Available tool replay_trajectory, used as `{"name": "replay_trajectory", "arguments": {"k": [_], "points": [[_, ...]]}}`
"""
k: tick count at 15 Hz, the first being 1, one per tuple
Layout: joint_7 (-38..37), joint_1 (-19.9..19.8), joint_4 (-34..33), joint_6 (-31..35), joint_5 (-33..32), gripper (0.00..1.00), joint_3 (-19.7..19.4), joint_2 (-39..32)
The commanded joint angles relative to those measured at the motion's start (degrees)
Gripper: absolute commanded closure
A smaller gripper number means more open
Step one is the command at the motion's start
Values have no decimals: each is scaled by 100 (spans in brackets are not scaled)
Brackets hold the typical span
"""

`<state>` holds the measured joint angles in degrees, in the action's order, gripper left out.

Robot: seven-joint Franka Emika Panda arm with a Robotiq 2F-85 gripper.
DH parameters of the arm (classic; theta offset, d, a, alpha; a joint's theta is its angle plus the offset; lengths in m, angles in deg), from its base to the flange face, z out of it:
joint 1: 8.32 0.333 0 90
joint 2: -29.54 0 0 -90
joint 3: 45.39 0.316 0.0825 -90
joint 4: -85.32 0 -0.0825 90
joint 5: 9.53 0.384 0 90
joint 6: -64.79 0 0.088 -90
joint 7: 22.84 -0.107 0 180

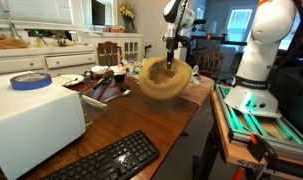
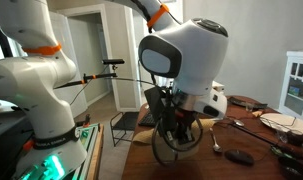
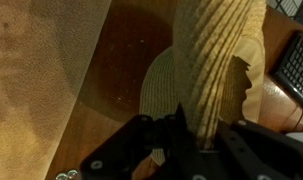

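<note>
My gripper should next move outward and down toward the bare table beside the utensils, then release the straw hat's brim, as the hat still hangs tilted above the table.
A tan straw hat [image 1: 161,82] hangs tilted above the far end of the wooden table [image 1: 141,120], lifted by its brim. My gripper [image 1: 171,62] comes down from above and is shut on that brim. In an exterior view the gripper [image 2: 178,128] is seen below the big white wrist, and the hat [image 2: 177,148] shows as tan patches behind it. In the wrist view the ribbed, straw-coloured hat brim [image 3: 216,60] runs up between my black fingers [image 3: 156,145], with the gripper [image 3: 196,142] clamped on it. The tabletop lies below.
A white box [image 1: 31,125] with a blue tape roll [image 1: 31,81] stands at the near left, and a black keyboard [image 1: 111,160] lies at the front. Utensils and dishes [image 1: 106,88] lie left of the hat. A spoon [image 2: 217,146] rests on the table. The base of my white arm [image 1: 259,55] stands to the side.
</note>
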<state>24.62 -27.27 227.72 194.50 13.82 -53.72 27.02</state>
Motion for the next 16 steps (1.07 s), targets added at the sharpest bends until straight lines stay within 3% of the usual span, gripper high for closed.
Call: {"name": "replay_trajectory", "arguments": {"k": [1, 5, 8, 11, 16], "points": [[1139, 175, -437, -287, 137, 98, -107, -607], [2167, 122, -1185, -815, 425, 98, 120, -1505], [2353, 54, -1993, -1663, 445, 98, 365, -2243], [1829, 63, -2931, -2665, 421, 98, 526, -2975], [937, 46, -3839, -3124, 540, 98, 659, -3751]]}}
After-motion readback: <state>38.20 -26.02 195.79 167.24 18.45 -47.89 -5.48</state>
